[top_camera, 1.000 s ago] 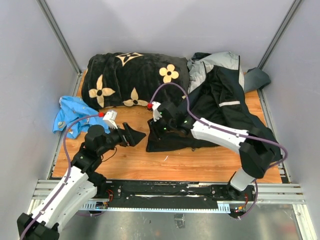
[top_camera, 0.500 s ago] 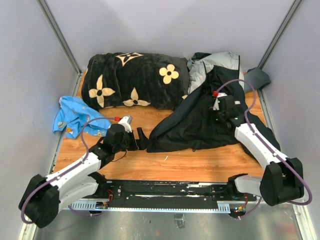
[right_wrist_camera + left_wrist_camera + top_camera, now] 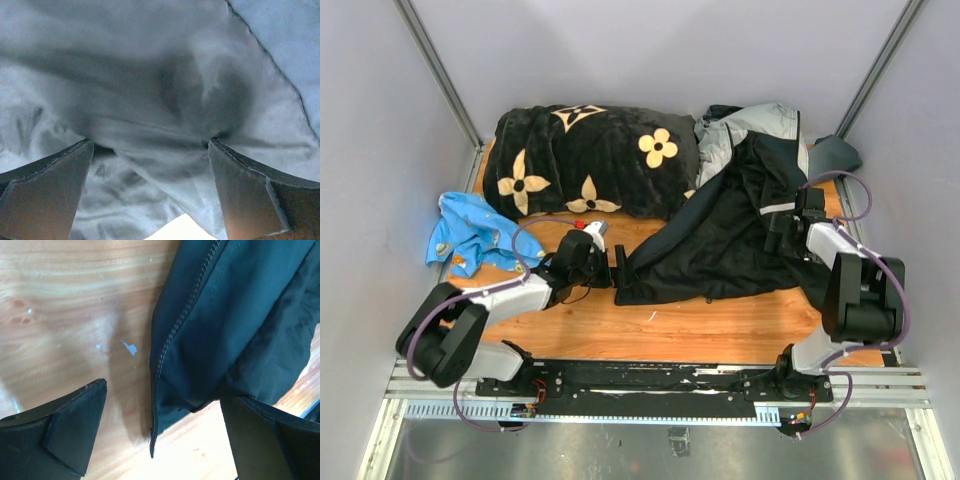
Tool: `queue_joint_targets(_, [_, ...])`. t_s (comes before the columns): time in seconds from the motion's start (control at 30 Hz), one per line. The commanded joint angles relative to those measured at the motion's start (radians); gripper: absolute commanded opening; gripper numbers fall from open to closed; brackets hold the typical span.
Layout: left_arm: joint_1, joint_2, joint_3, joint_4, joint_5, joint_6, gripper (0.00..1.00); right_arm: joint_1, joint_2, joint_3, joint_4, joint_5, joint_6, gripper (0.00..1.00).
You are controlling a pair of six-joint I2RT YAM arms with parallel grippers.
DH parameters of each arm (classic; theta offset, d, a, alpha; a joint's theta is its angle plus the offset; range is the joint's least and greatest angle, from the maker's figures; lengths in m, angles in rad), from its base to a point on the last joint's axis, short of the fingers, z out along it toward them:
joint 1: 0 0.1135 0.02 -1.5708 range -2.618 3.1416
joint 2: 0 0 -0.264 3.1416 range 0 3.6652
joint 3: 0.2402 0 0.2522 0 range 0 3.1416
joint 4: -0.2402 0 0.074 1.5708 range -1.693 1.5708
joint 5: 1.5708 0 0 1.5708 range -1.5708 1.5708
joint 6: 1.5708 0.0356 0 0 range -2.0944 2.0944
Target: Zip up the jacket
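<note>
My left gripper moves down slightly and closes around the zipper's toothed edge near the hem corner [image 3: 619, 294] [image 3: 155, 382] next, since it lies below, between my open fingers.
The jacket [image 3: 730, 240] lies crumpled at the right of the wooden table, dark panels up and grey hood at the back. Its lower left hem corner points toward my left gripper [image 3: 618, 268]. In the left wrist view that gripper [image 3: 162, 395] stands open around the hem corner, where the zipper's toothed edge [image 3: 172, 335] runs down to a loose end. My right gripper [image 3: 778, 238] hovers low over the jacket's right part, near the pale stripe [image 3: 778, 208]. In the right wrist view it [image 3: 150, 145] is open, with rumpled dark fabric [image 3: 150, 100] between the fingers.
A black plush blanket with cream flowers [image 3: 590, 160] lies at the back left. A small blue cloth [image 3: 470, 230] sits at the left edge. Bare wood [image 3: 700, 330] shows along the front, with the metal rail [image 3: 650, 385] below. Grey walls close in both sides.
My right gripper has let go of the jacket's left hem, opened, and swung right over the jacket. My left arm has stretched right to the hem corner.
</note>
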Motion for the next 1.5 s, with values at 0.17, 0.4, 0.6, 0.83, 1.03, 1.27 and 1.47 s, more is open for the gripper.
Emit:
queue_joint_targets(0.17, [-0.006, 0.244, 0.135, 0.11, 0.093, 0.06, 0.74, -0.084, 0.171, 0.072, 0.017, -0.166, -0.012, 0.87])
queue_joint_targets(0.4, [-0.006, 0.23, 0.155, 0.113, 0.023, 0.067, 0.02, -0.029, 0.19, 0.059, 0.036, -0.359, 0.017, 0.11])
queue_joint_targets(0.6, [-0.001, -0.007, 0.156, -0.065, -0.256, 0.053, 0.0, 0.163, 0.164, 0.113, 0.025, -0.406, 0.072, 0.01])
queue_joint_targets(0.83, [0.0, -0.344, 0.164, -0.253, -0.479, 0.038, 0.0, 0.519, 0.227, 0.322, 0.031, -0.428, 0.166, 0.01])
queue_joint_targets(1.03, [-0.002, -0.42, 0.227, -0.391, -0.429, 0.049, 0.0, 0.763, 0.336, 0.58, 0.024, -0.505, 0.179, 0.08])
queue_joint_targets(1.27, [-0.017, -0.423, 0.22, -0.433, -0.326, 0.057, 0.0, 0.783, 0.219, 0.456, 0.035, -0.485, 0.176, 0.34])
queue_joint_targets(1.47, [-0.043, -0.409, 0.172, -0.43, -0.3, 0.042, 0.0, 0.712, -0.058, 0.154, 0.069, -0.478, 0.183, 0.6])
